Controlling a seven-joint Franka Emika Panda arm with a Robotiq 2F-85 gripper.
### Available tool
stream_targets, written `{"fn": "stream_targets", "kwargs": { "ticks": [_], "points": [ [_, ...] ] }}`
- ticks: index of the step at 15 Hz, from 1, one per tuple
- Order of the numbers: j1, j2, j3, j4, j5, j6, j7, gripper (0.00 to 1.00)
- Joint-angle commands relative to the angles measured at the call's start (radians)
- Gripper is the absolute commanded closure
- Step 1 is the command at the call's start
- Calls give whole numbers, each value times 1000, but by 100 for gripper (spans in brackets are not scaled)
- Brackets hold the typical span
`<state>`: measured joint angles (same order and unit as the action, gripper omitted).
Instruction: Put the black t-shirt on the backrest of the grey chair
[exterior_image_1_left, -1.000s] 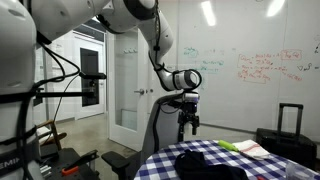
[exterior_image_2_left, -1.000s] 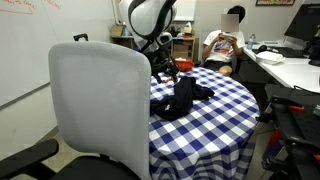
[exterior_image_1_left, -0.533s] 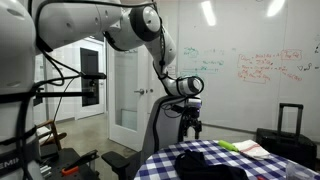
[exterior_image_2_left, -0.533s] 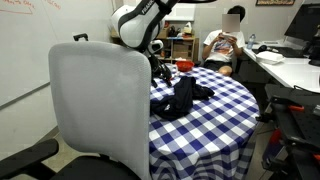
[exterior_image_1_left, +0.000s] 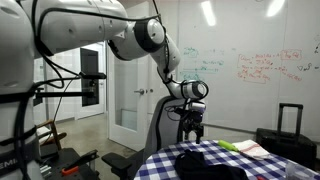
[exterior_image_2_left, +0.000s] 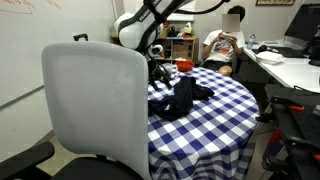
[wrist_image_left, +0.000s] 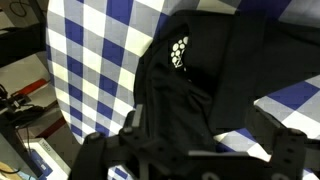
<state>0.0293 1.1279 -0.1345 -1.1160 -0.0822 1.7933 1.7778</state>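
My gripper should lower its open fingers next onto the shirt's fold beside the white dots, which is below, and close where it can pinch bunched cloth.
The black t-shirt (exterior_image_2_left: 185, 97) lies bunched on the blue-and-white checked table (exterior_image_2_left: 225, 125). It also shows in an exterior view (exterior_image_1_left: 205, 160) and fills the wrist view (wrist_image_left: 190, 90), where a small patch of white dots is visible on it. My gripper (wrist_image_left: 200, 135) is open, with its fingers spread just above the shirt and nothing between them. It hangs over the table in both exterior views (exterior_image_1_left: 190, 127) (exterior_image_2_left: 160, 72). The grey chair (exterior_image_2_left: 95, 105) stands by the table with its tall backrest bare, and it also appears behind the arm (exterior_image_1_left: 160, 125).
A person (exterior_image_2_left: 225, 45) sits at a desk beyond the table. A black suitcase (exterior_image_1_left: 288, 125) stands by the whiteboard wall. A green and white item (exterior_image_1_left: 240, 148) lies on the table. A dark armrest juts from the chair.
The gripper has dropped a little lower toward the shirt and shifted slightly sideways. The shirt has not moved.
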Motion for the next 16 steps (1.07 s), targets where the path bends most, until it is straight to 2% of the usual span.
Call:
{"fn": "stream_targets", "kwargs": {
  "ticks": [1,11,12,13,16],
  "points": [
    [-4,74,1,58,21,-24,-25,0],
    [-6,172,7,79,32,-31,-32,0],
    [-6,179,7,85,32,-31,-33,8],
    [-6,184,6,89,33,-31,-28,28],
    [-5,198,4,109,27,-29,-34,50]
  ]
}}
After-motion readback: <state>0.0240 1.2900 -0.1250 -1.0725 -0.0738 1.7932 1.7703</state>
